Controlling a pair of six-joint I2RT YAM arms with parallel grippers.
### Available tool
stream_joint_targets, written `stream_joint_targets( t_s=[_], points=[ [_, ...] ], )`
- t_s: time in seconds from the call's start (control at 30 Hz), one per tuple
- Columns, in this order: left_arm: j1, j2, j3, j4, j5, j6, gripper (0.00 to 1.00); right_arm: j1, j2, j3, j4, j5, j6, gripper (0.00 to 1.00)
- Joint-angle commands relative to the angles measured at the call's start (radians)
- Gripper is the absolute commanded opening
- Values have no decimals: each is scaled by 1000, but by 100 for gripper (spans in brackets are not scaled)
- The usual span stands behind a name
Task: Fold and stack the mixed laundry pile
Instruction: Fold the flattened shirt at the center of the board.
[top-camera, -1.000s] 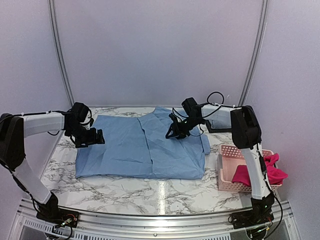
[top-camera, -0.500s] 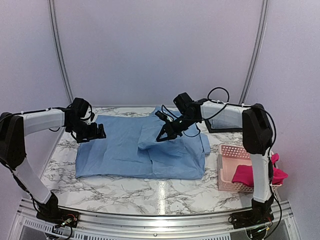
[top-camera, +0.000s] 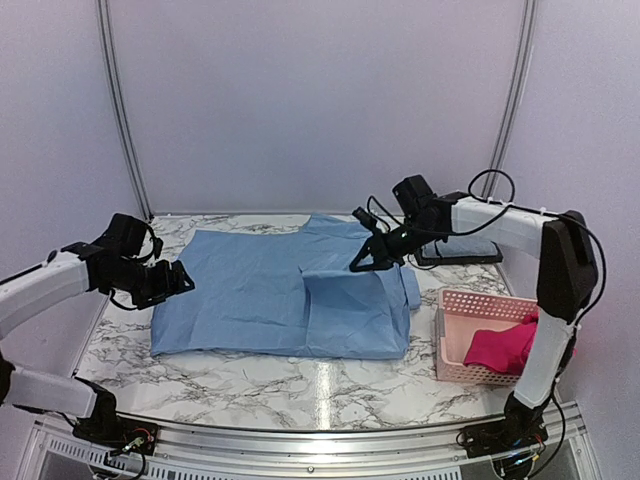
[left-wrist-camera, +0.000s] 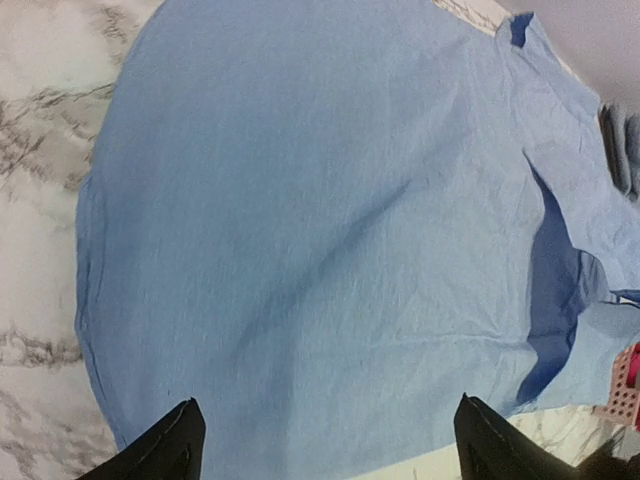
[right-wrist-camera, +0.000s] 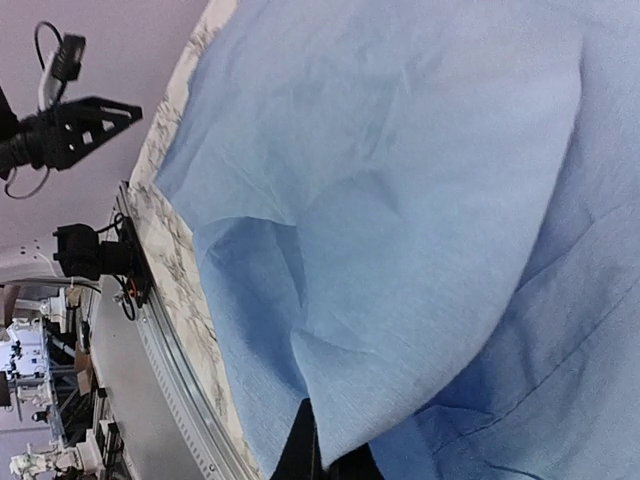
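Observation:
The light blue shirt's near corner (top-camera: 157, 349) lies free below the left gripper's open fingers and nearer the robot's base, so the left gripper will move back and down onto it.
The light blue shirt (top-camera: 250, 290) lies spread over the marble table (top-camera: 120, 340) and fills the left wrist view (left-wrist-camera: 330, 220). My right gripper (top-camera: 362, 262) is shut on a raised fold of the shirt's right half (right-wrist-camera: 420, 300), pinching it well above the table (right-wrist-camera: 322, 455). My left gripper (top-camera: 178, 281) hovers open over the shirt's left edge. Its fingertips (left-wrist-camera: 180, 440) stand wide apart with nothing between them. The magenta-red garment (top-camera: 505, 345) lies in the pink basket (top-camera: 455, 297).
The pink lattice basket stands at the table's right front corner. A flat dark tray (top-camera: 465, 252) lies behind it, under the right arm. Bare marble runs along the front edge and the left side of the shirt.
My right gripper has shut on the shirt, lifted a fold toward the middle, then carried it back to the right. The left arm has drawn back toward the left and the near side.

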Motion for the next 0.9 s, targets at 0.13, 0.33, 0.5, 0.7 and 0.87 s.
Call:
stream_joint_targets(
  t_s=[0.13,0.33,0.5,0.7,0.87],
  points=[
    [-9,-327,-231,-89,-45,-487,92,18,-154,-3,15,-75,14,0],
    [-8,-300,-304,-108,-49,-608,84,94,-262,-116,7,-85,15,0],
    [-8,-215,-316,-109,-45,-655,76,141,-350,-199,59,-79,67,0],
    [-9,-147,-336,-108,-57,-706,69,146,-424,-247,83,-63,93,0],
    [-8,-167,-375,-115,-49,-753,53,152,-453,-289,87,-64,98,0]
  ],
)
